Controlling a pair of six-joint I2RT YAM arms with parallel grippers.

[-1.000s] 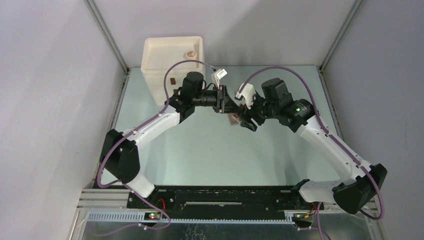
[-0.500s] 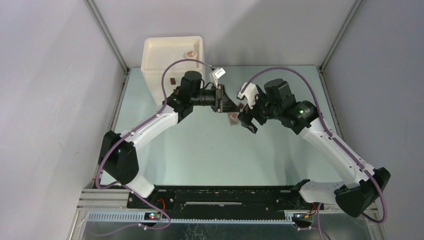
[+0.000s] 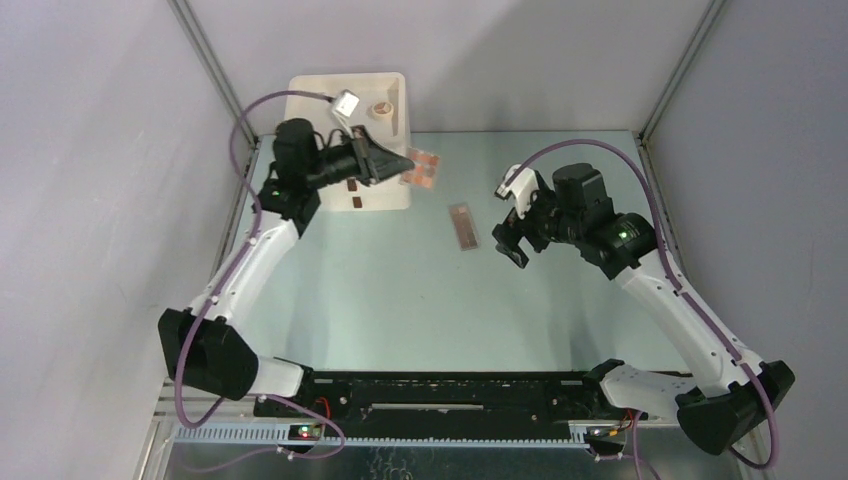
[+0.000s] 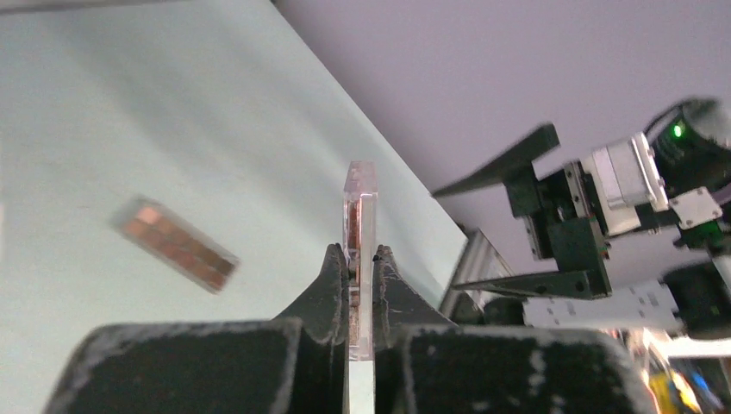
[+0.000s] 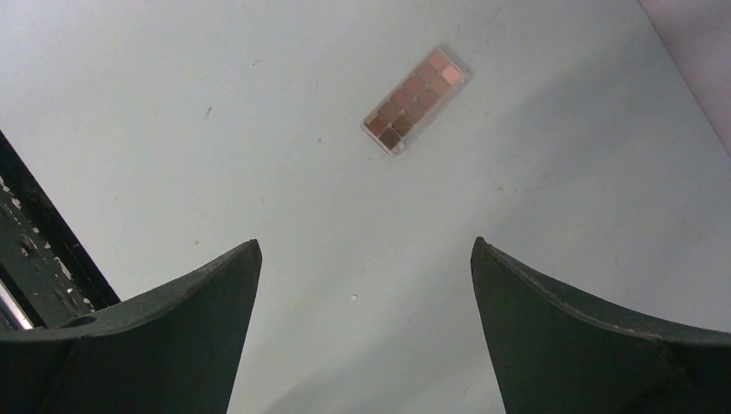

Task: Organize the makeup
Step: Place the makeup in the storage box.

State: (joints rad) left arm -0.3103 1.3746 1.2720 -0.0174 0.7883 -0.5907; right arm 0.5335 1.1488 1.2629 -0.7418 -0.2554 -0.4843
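Note:
Next, my left gripper moves outward and left in the top view, then lowers the pink-brown palette onto the box's top with the peach item.
My left gripper [image 3: 403, 163] is shut on a pink-brown palette [image 3: 424, 168] and holds it in the air beside the cream drawer box [image 3: 320, 100]. In the left wrist view the palette [image 4: 360, 216] stands edge-on between my fingers [image 4: 332, 285]. A second slim palette [image 3: 464, 228] lies flat on the table; it also shows in the right wrist view [image 5: 416, 100] and the left wrist view [image 4: 175, 245]. My right gripper [image 3: 506, 238] is open and empty, just right of that palette. A round peach item [image 3: 381, 108] sits on top of the box.
The cream drawer box stands at the back left corner, with small brown handles [image 3: 353, 199] on its front. Metal frame posts [image 3: 215, 75] and grey walls bound the table [image 3: 400, 300]. The right arm [image 4: 595, 216] shows in the left wrist view.
My left gripper has swung left and back from the table's middle to the drawer box, carrying a palette. My right gripper has drawn slightly right, leaving the slim palette exposed on the table.

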